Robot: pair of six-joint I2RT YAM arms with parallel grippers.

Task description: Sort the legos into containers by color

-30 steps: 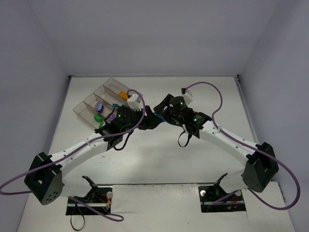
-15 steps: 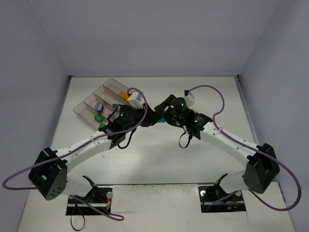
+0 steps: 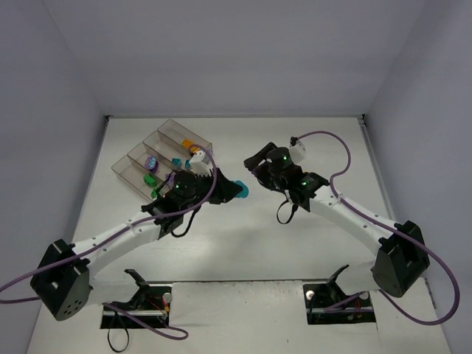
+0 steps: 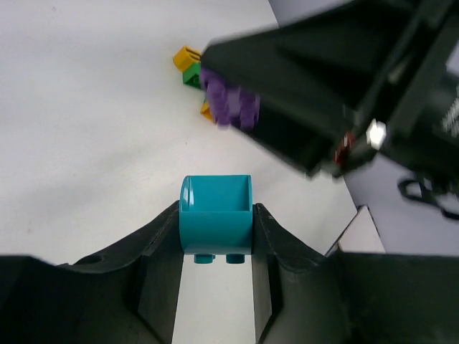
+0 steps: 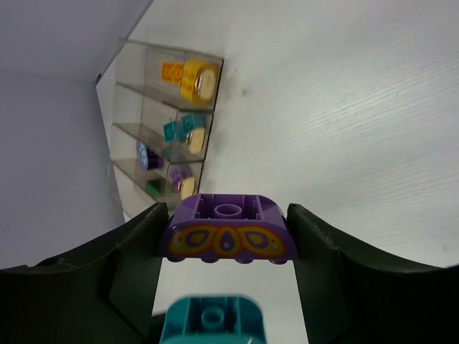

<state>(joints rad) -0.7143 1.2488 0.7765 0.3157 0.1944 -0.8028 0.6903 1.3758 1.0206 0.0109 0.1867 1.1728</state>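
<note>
The rounded cyan lego should next swing outward with my left gripper, over the container section with matching cyan legos, to its left in the top view, for release.
My left gripper (image 4: 216,215) is shut on a cyan rounded lego (image 4: 216,222), held above the table; from above the cyan lego (image 3: 240,189) sticks out of the left gripper (image 3: 233,189). The right gripper (image 5: 228,231) is shut on a purple curved lego (image 5: 228,229) with a yellow-orange pattern, just right of and above the cyan one (image 5: 214,319). The purple lego (image 4: 229,104) also shows in the left wrist view. The containers (image 3: 168,125) stand at the back left, holding an orange lego (image 5: 172,72), cyan ones (image 5: 179,127), a purple one (image 5: 147,154) and a green one (image 5: 153,188).
Loose yellow (image 4: 186,57), green (image 4: 191,74) and orange (image 4: 206,111) legos lie together on the white table beneath the right gripper (image 3: 254,161). Purple cables loop off both arms. Grey walls enclose the table on three sides.
The left gripper has shut on the cyan lego and drawn back toward me and lower in the top view. The right gripper, still gripping the purple lego, shifted slightly right and away.
</note>
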